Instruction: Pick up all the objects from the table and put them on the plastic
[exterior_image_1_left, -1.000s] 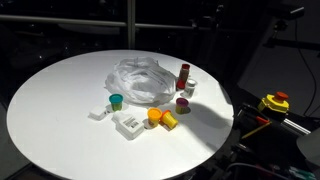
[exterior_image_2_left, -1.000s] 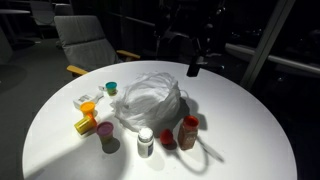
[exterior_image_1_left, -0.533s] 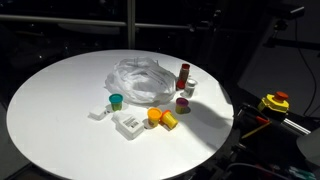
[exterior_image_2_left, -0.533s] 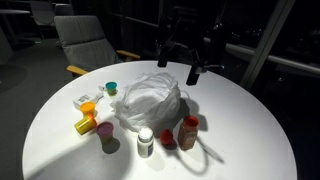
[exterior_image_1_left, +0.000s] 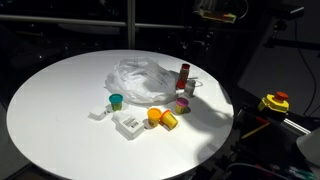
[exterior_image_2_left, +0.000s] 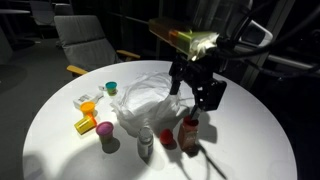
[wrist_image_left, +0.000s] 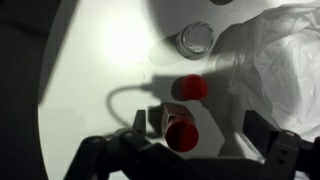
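Note:
I will next lower my gripper with its fingers open onto the brown bottle's red cap and close around it, as the bottle stands upright with that cap facing up.
A crumpled clear plastic sheet lies mid-table. Beside it stand a brown bottle with a red cap, a small red cup and a white-lidded jar. My gripper is open and empty. It hangs above the red-capped bottle, which sits between the fingers in the wrist view.
Also on the round white table: a teal cup, an orange piece, a yellow piece, white boxes and a pink-capped jar. A chair stands behind.
The arm has come down from the dark background into the light, and the gripper now hangs over the bottles beside the plastic. The objects have not moved.

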